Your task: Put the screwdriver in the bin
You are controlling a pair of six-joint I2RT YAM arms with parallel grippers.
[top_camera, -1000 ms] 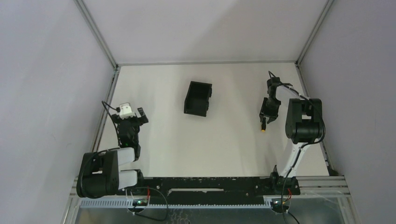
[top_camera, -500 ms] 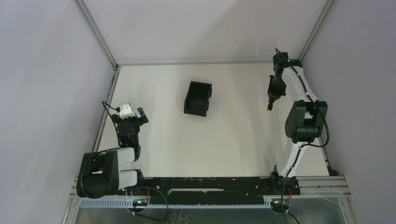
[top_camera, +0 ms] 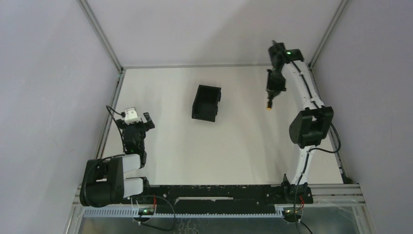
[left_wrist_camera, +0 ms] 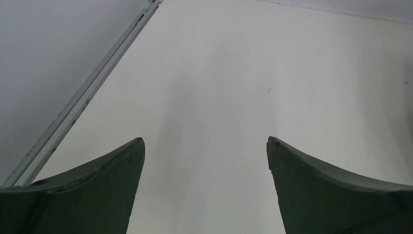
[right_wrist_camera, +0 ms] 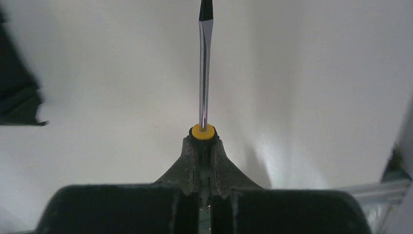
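My right gripper should next carry the screwdriver (top_camera: pixel 269 101) to the left in the top view and let go of it over the open inside of the bin, because the screwdriver is hanging above bare tabletop.
My right gripper (top_camera: pixel 272 90) is shut on the screwdriver (top_camera: pixel 269 101) and holds it in the air over the far right of the table, orange end pointing down. In the right wrist view the jaws (right_wrist_camera: pixel 203 141) clamp the dark handle at its yellow collar, and the slim shaft (right_wrist_camera: pixel 205 63) sticks straight out ahead. The black bin (top_camera: pixel 206 102) stands open-topped at the table's middle, well to the left of the screwdriver; its edge shows at the left of the right wrist view (right_wrist_camera: pixel 17 92). My left gripper (top_camera: pixel 132 127) is open and empty at the near left, its jaws wide apart (left_wrist_camera: pixel 204 144).
A metal frame rail (top_camera: pixel 113 105) runs along the table's left edge, close to my left gripper, and also shows in the left wrist view (left_wrist_camera: pixel 92 90). Grey walls close in the table at the back and both sides. The right arm's elbow (top_camera: pixel 308 127) hangs over the right side.
My right arm has risen and swung toward the back, then a little left, carrying the screwdriver. The left arm and the bin have not moved.
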